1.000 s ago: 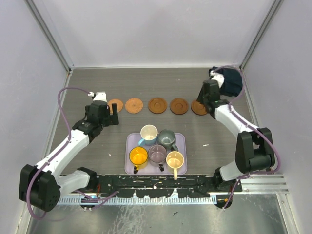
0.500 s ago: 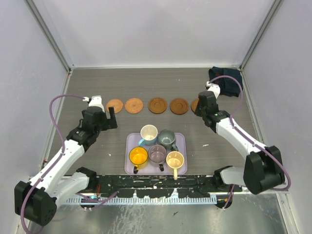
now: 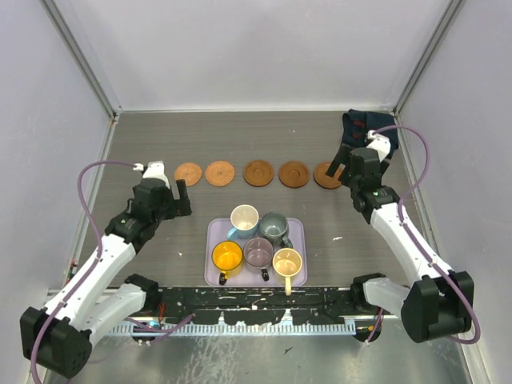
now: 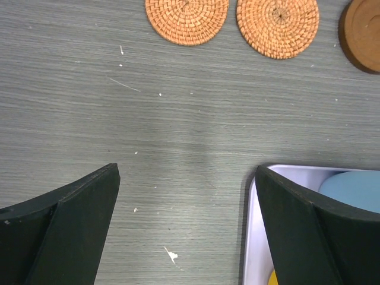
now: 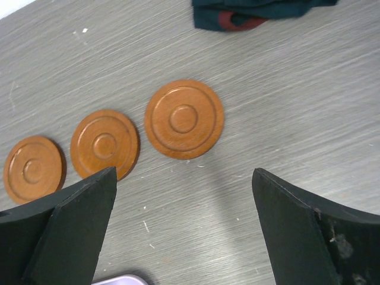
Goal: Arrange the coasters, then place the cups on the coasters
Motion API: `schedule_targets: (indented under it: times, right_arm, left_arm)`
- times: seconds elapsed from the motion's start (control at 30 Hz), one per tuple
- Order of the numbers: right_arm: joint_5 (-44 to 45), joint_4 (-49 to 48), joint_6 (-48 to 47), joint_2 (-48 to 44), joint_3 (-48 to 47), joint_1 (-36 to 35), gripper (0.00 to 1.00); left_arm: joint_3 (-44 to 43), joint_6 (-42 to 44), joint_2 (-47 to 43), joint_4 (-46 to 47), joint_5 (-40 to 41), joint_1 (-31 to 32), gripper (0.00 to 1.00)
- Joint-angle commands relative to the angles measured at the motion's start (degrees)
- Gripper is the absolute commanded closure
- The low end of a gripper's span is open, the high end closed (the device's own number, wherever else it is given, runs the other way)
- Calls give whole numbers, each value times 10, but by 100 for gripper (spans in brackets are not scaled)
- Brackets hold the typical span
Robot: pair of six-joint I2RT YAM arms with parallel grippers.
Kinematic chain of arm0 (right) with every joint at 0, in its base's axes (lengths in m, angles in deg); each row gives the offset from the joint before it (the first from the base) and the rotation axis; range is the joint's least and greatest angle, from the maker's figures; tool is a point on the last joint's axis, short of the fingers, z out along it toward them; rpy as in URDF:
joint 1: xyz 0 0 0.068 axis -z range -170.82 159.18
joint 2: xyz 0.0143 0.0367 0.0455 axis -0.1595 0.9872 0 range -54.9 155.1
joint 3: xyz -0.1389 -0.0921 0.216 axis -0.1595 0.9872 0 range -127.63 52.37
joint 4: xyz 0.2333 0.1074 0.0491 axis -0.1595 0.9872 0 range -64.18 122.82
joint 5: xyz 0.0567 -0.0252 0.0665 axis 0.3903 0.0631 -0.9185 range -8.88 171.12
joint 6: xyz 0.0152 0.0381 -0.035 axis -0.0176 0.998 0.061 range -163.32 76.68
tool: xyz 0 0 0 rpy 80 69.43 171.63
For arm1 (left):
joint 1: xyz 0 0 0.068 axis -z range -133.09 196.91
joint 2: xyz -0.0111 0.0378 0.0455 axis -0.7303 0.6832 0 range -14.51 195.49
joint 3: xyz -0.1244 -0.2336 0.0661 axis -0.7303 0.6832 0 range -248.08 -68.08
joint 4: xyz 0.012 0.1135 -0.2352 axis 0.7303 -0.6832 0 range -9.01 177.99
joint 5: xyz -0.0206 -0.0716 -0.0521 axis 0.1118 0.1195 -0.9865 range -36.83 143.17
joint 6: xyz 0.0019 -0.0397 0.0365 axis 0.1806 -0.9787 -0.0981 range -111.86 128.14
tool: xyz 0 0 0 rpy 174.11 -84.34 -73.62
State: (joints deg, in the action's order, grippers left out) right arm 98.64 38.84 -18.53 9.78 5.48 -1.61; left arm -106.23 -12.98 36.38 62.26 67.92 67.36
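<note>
The coasters lie in a row, so my right gripper needs to move back, left in the top view, and down onto the grey cup's handle [image 3: 286,242].
Several round brown coasters lie in a row across the table, from the leftmost [image 3: 189,174] to the rightmost coaster [image 3: 327,176]. Several cups stand packed on a lilac tray [image 3: 213,240], among them a white-and-blue cup [image 3: 244,218] and an orange cup [image 3: 227,256]. My left gripper [image 3: 181,194] [image 4: 187,171] hangs open over bare table left of the tray, below two woven coasters [image 4: 186,18]. Just right of the rightmost coaster [image 5: 184,119], my right gripper [image 3: 344,164] [image 5: 184,172] is open and holds nothing.
A dark folded cloth [image 3: 370,128] [image 5: 255,12] lies in the back right corner, close behind my right wrist. Grey walls close in the table on three sides. The tray's edge [image 4: 249,225] sits right by my left gripper's right finger.
My right gripper has opened and drawn off to the right, uncovering the rightmost coaster. My left arm has pulled back a little toward the near left.
</note>
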Motion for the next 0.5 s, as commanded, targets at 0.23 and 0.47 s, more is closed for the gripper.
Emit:
schedule_targets:
  times: [0.23, 0.47]
  right_arm:
    - [65, 41, 17, -96, 33, 3, 0]
    - [-26, 69, 11, -123, 50, -22, 13]
  left_arm:
    - [20, -22, -103, -18, 1, -3, 2]
    - [44, -41, -133, -17, -35, -3, 2]
